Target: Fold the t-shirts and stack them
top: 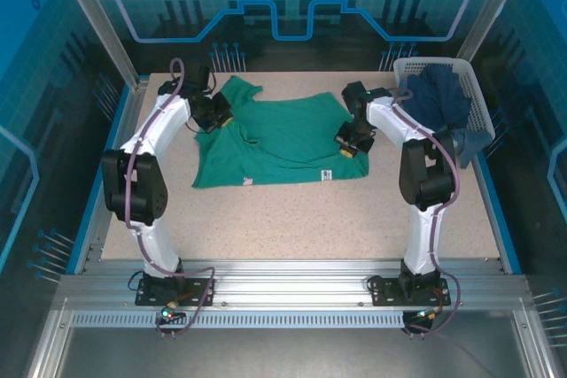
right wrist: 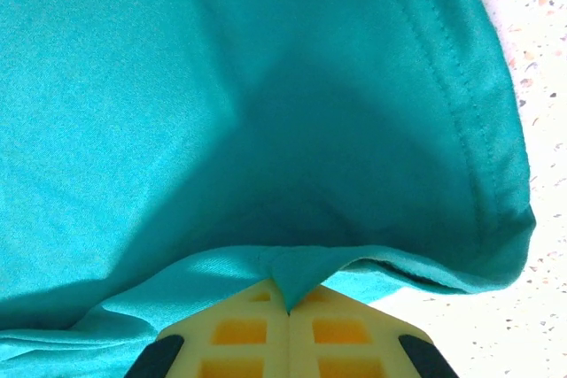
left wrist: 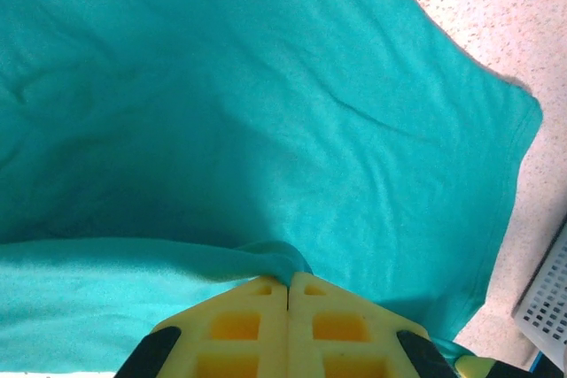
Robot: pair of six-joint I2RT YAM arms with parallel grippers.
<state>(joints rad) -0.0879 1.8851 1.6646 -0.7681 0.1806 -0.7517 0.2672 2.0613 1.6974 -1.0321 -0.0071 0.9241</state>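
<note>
My left gripper moves down slightly toward the spread teal cloth just below it next and releases the pinched fold, since the fold already lies over that cloth.
A teal-green t-shirt (top: 283,143) lies spread across the far middle of the table, its small white label near the front hem. My left gripper (top: 217,117) is at the shirt's left side, shut on a pinched fold of teal cloth (left wrist: 266,263) between its yellow fingertips (left wrist: 257,298). My right gripper (top: 348,143) is at the shirt's right edge, shut on a pinch of teal cloth (right wrist: 297,276) beside the stitched hem (right wrist: 478,174). Dark navy t-shirts (top: 438,99) are heaped in the basket, one draping over its front rim.
A white plastic lattice basket (top: 478,95) stands at the back right corner; its wall (left wrist: 549,307) shows at the lower right of the left wrist view. Speckled tabletop (top: 292,219) stretches between the shirt and the arm bases.
</note>
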